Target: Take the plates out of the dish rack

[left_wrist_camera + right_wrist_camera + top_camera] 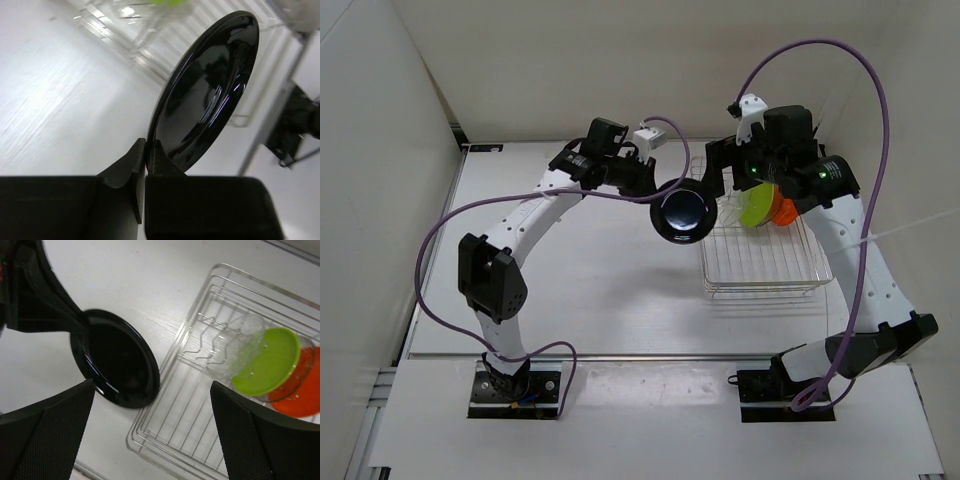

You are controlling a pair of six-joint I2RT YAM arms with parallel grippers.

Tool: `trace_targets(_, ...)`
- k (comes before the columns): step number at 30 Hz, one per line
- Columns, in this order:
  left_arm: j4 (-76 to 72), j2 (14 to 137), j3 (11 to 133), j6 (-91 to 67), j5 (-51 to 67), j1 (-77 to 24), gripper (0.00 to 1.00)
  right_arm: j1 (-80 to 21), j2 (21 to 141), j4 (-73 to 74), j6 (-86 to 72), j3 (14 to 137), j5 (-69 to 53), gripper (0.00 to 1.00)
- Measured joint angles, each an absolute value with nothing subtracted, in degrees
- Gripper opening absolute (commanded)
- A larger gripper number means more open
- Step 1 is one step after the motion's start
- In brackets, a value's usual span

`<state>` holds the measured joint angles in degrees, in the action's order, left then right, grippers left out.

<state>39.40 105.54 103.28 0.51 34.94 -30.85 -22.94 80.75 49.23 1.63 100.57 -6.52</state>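
Note:
My left gripper holds the glossy black plate and will next move away from the wire dish rack and bring the plate down onto the table.
My left gripper [658, 186] is shut on the rim of the glossy black plate [684, 215] and holds it nearly flat, face up, above the table, just left of the silver wire dish rack [760, 270]. In the left wrist view the fingertips [142, 152] pinch the plate [207, 90]. My right gripper [150, 435] is open and empty above the rack [200, 430]. In the rack stand a clear plate [237, 345], the lime green plate [267, 362] and the orange plate [300, 390], leaning together. The black plate also shows in the right wrist view [120, 365].
White walls close in the table at the left [380, 180] and back. A purple cable [840, 60] loops above the right arm. Both arm bases sit at the near edge.

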Motion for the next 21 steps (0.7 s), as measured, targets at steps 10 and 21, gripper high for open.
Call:
trace_targets(10,38.6,112.6,102.5,-0.1,24.2,-19.4,0.11,-20.2,81.8,49.1,0.7,100.7,4.0,0.99)
trace_targets(21,41.2,129.9,107.3,-1.7,26.8,-18.1,0.11,-19.9,80.6,48.5,1.2,100.2,7.4,0.99)
